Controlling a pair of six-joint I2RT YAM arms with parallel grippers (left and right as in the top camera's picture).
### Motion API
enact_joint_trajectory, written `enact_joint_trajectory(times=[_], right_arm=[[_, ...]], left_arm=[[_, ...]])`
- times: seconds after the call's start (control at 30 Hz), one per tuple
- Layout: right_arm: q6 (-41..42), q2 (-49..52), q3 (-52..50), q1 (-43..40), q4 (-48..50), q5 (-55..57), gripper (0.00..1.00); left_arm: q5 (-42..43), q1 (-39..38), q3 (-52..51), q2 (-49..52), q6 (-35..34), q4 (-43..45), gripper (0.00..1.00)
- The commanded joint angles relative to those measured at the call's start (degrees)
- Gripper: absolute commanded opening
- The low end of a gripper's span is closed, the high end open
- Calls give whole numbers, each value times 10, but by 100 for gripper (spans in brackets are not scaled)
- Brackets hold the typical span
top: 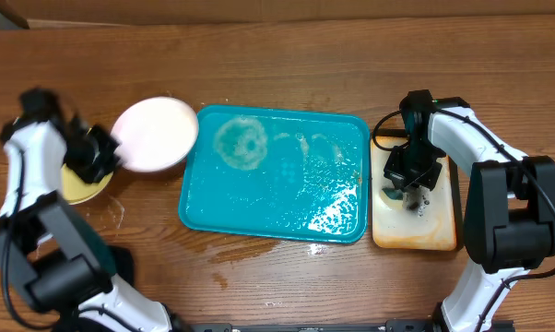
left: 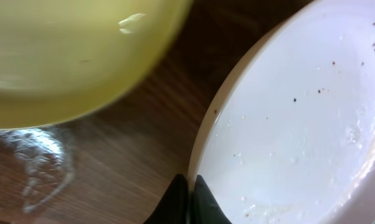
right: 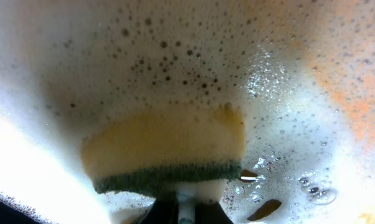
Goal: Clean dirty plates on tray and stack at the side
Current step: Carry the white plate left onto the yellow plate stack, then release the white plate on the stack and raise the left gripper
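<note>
My left gripper holds the white plate beside its spot, so next it should go left in the overhead view and down to release it atop the yellow-green plate [top: 79, 184] [left: 69, 56].
My left gripper [top: 114, 153] is shut on the left rim of a white plate [top: 158, 134] and holds it tilted just left of the teal-blue tray [top: 351, 134]. In the left wrist view the jaws [left: 190, 190] pinch that rim, and the white plate [left: 299, 124] carries small dark specks. A pale yellow-green plate [top: 79, 184] lies on the table under the left gripper, and it also shows in the left wrist view [left: 69, 56]. A second white plate is out of view. My right gripper [top: 407, 180] is shut on a yellow-and-green sponge [right: 166, 152] over foam.
A cream tray [top: 439, 231] stands right of the teal tray, and its foamy surface [right: 175, 50] fills the right wrist view. The teal tray holds soapy water and suds. A wet patch [left: 25, 168] lies on the wooden table beside the yellow-green plate.
</note>
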Motion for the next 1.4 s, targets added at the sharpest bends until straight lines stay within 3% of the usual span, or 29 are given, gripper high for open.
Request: enact_joint_trajectory(times=[0.0,0.2,0.33,0.73,1.0,1.07,1.1,1.23,1.37], right_arm=[[-4,10,-18,3,-6,-19,4],[-4,10,-18,3,-10,-19,4],[-4,10,-18,3,-13,-19,4],[-4,10,-18,3,-25,-19,4],[-7,10,-18,3,-30,-19,4],[-9,10,-18,3,-30,-19,4],[-9,10,-18,3,-30,-19,4],[-9,10,-18,3,-32,-18,4],[-9,10,-18,3,-31,-18,4]], left_arm=[[54,66,-40,-66,21,24,4],[55,186,-71,-80,-5,72,5],[51,226,-90,-80,-9,108,4],[-42,197,-105,-36,-63,173,4],[-36,198,-105,32,-71,185,4],[-38,198,-104,32,-71,192,15],[-37,198,-103,31,-67,195,26],[-38,197,-95,31,-54,196,35],[-37,198,-94,31,-54,196,51]])
